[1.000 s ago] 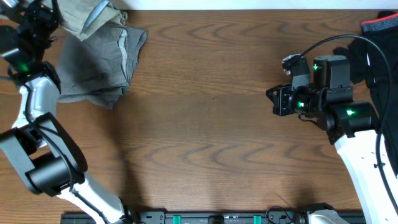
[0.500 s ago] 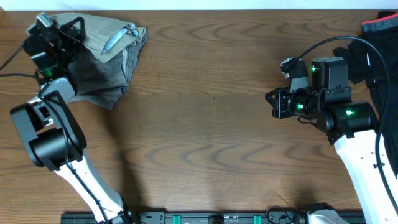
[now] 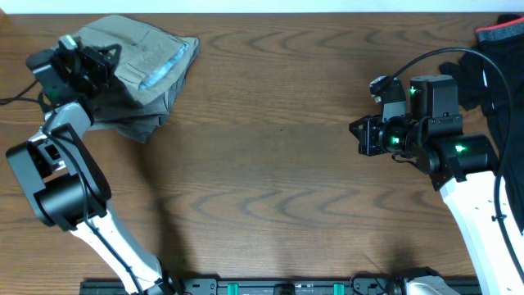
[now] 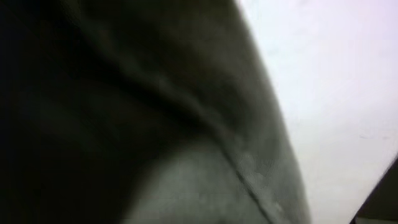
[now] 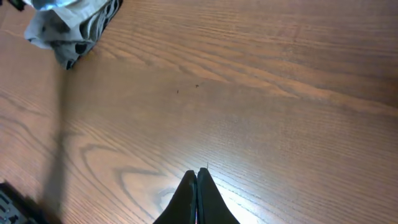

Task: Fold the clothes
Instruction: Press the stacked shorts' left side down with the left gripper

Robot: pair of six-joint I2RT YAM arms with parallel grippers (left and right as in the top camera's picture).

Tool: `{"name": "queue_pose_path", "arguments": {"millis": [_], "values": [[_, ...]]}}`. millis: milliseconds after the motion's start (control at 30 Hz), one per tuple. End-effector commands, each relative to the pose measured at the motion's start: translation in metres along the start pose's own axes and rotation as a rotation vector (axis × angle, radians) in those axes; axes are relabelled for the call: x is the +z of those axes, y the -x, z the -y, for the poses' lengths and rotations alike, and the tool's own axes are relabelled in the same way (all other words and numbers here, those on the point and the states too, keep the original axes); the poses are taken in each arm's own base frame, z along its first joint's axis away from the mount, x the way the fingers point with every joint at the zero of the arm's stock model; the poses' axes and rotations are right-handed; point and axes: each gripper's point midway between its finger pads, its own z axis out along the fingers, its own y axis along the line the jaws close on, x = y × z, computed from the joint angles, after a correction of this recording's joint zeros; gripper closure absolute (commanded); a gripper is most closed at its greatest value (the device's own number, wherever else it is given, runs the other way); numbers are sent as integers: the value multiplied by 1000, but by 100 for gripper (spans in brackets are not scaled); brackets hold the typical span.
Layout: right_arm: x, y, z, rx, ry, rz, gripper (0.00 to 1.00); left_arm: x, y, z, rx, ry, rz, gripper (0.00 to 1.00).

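Observation:
The heap [image 5: 68, 25] will come back toward my base as my left gripper pulls it by the gripped trousers. Then my left gripper will open.
The clothes lie in a heap at the table's far left corner. Pale khaki-green trousers [image 3: 135, 45] with a light-blue lining [image 3: 168, 67] rest on top of grey shorts [image 3: 135, 111]. My left gripper [image 3: 98, 59] sits at the trousers' left edge, shut on that fabric. Grey-green cloth with a seam [image 4: 205, 180] fills the left wrist view and hides the fingers. My right gripper [image 3: 358, 136] hovers over bare wood at the right, shut and holding nothing [image 5: 196, 173]. The right wrist view shows the heap [image 5: 68, 25] far off.
A dark garment [image 3: 495, 74] with a red band [image 3: 499, 33] hangs over the table's right edge behind the right arm. The table's far edge runs just behind the heap. A black rail [image 3: 278, 287] lines the front edge.
My left gripper has swung from the far corner down and right, carrying the trousers, which now lie spread further over the shorts. The right arm has not moved.

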Motion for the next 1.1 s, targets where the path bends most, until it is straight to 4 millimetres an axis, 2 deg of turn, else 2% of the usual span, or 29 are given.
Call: {"name": "queue_pose_path", "arguments": {"millis": [0, 167, 233, 367, 467, 533, 600, 633, 667, 700, 767, 867, 933, 1000, 1067], "values": [[1, -2, -4, 9, 15, -10, 99, -18, -7, 40, 89, -8, -23, 94], [1, -2, -4, 8, 15, -9, 99, -61, -12, 39, 117, 246, 58, 94], [1, -1, -4, 4, 14, -7, 99, -77, -14, 30, 109, 349, 87, 94], [1, -1, -3, -12, 8, -6, 99, -91, -19, 0, 123, 512, 85, 93], [1, -1, -3, -27, 8, -6, 99, -98, -29, -29, 91, 621, 57, 84], [1, -1, -3, -30, 8, -6, 99, -104, -35, -45, 66, 692, 40, 83], [1, -1, -3, -30, 8, -6, 99, -112, -42, -54, 45, 744, 22, 57], [1, -1, -3, -35, 8, -6, 99, -115, -45, -57, 41, 761, 11, 47], [1, -1, -3, -38, 8, -6, 99, -119, -48, -59, 39, 773, -3, 32], [1, -1, -3, -42, 8, -6, 99, -123, -49, -60, 33, 783, -11, 25], [1, -2, -3, -48, 8, -7, 99, -135, -51, -59, 6, 799, -13, 23], [1, -2, -3, -48, 7, -10, 99, -159, -48, -47, 10, 800, 1, 12], [1, -2, -3, -48, 5, -8, 99, -179, -47, -32, 59, 793, 5, 4], [1, 0, -2, -51, 1, 0, 99, -195, -48, -15, 115, 783, 17, 2], [1, 3, -2, -56, 2, 12, 99, -209, -48, 11, 195, 751, 50, 0]]}}
